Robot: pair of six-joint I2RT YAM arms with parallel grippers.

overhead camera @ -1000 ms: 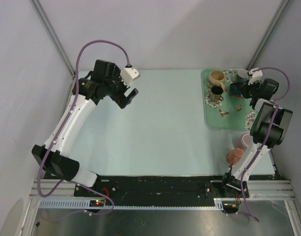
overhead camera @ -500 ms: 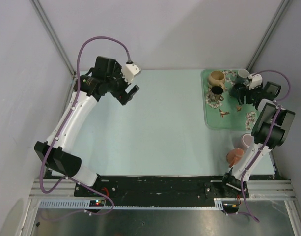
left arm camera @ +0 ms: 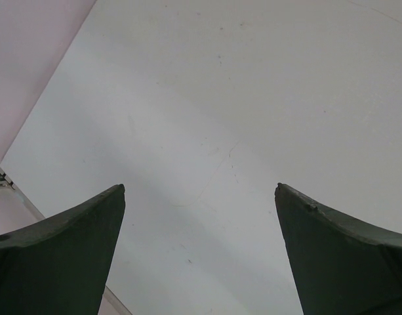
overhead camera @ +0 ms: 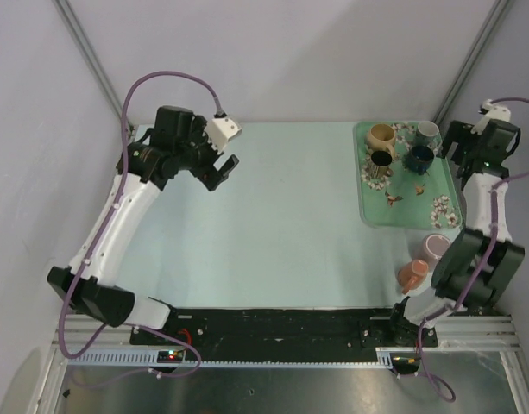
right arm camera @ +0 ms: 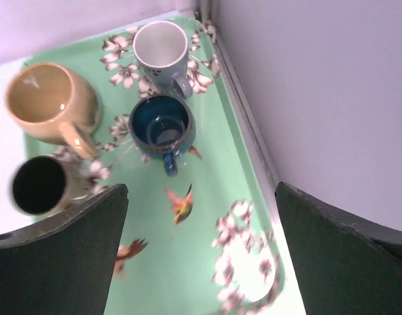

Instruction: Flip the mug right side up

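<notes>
My right gripper should move back along the wall, turning and going down onto the black handle of the pink mug by the wall, because the tray's mugs stand opening up.
The dark blue mug [right arm camera: 161,125] stands mouth up on the green flowered tray [right arm camera: 207,262], its handle toward my right gripper; it also shows in the top view as the blue mug [overhead camera: 419,157]. My right gripper [right arm camera: 201,190] hangs above the tray, to the right of the mug, open and empty. From above, the right gripper [overhead camera: 454,147] is at the tray's far right edge. My left gripper [overhead camera: 223,170] hovers open over bare table at the far left, and the left gripper [left arm camera: 199,187] has nothing between its fingers.
Also upright on the tray [overhead camera: 406,203] are a tan mug [right arm camera: 50,98], a white mug [right arm camera: 160,44] and a black mug [right arm camera: 40,185]. A pink mug [overhead camera: 437,247] and an orange mug [overhead camera: 412,274] sit off the tray by the right arm. A wall runs along the tray's right side.
My right gripper opened, let go of the blue mug and pulled up and back to the right. The left gripper shifted slightly to the left.
</notes>
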